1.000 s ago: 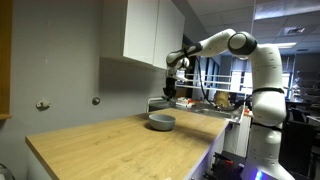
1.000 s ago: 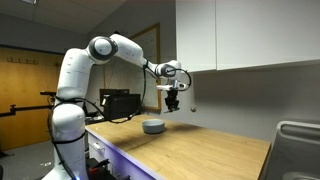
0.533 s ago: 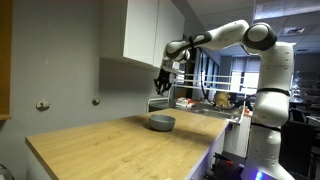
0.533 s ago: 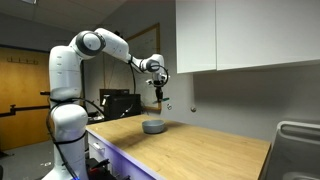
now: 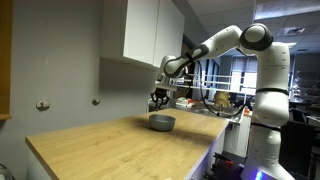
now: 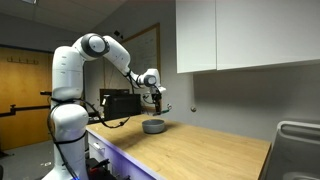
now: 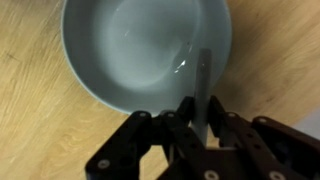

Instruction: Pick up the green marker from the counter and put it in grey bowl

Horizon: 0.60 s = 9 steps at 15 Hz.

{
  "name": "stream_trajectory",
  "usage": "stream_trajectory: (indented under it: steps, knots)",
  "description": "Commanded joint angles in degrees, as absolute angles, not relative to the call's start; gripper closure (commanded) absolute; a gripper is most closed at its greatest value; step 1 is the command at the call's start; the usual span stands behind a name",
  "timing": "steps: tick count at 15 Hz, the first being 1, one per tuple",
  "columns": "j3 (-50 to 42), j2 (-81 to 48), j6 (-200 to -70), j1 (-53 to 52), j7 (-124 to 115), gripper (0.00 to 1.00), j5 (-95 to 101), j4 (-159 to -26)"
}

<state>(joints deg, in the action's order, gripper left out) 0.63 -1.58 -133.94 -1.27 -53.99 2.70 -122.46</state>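
The robot's gripper needs to move down toward the grey bowl [image 5: 162,122] and shift inward from the bowl's rim.
In the wrist view my gripper [image 7: 196,120] is shut on the green marker [image 7: 203,85], a thin grey-looking stick that points out over the grey bowl [image 7: 140,45]. The bowl is round, pale grey-blue and holds nothing. It sits on the wooden counter [image 7: 40,120]. In both exterior views the gripper [image 5: 159,99] [image 6: 156,100] hangs just above the bowl [image 5: 162,122] [image 6: 153,126], at its rim. The marker is small, but shows in the second exterior view as a green stick in the gripper, just above the bowl.
The counter [image 5: 120,145] [image 6: 210,150] runs long along the grey wall, under white wall cupboards [image 5: 150,30]. A metal sink edge [image 6: 298,140] is at one end. Office desks and equipment stand behind the arm.
The gripper has shifted sideways to over the bowl, and come down a little, still holding the marker.
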Motion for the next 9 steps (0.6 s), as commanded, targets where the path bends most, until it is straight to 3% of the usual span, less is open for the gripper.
stream_trajectory:
  steps: [1,5,6,8,9]
  knots:
    - [-0.36,1.0,-135.22,-0.71,-61.27,0.92,6.68,-127.74]
    - [-0.4,2.95,-134.58,-0.36,-65.54,0.9,9.15,-131.31]
    - [-0.2,3.3,-134.02,-0.32,-66.25,0.54,9.92,-131.89]
    - [0.19,4.43,-133.19,-0.31,-67.47,0.49,11.5,-132.98]
    - [0.36,4.89,-132.98,-0.26,-67.95,0.41,12.15,-133.34]
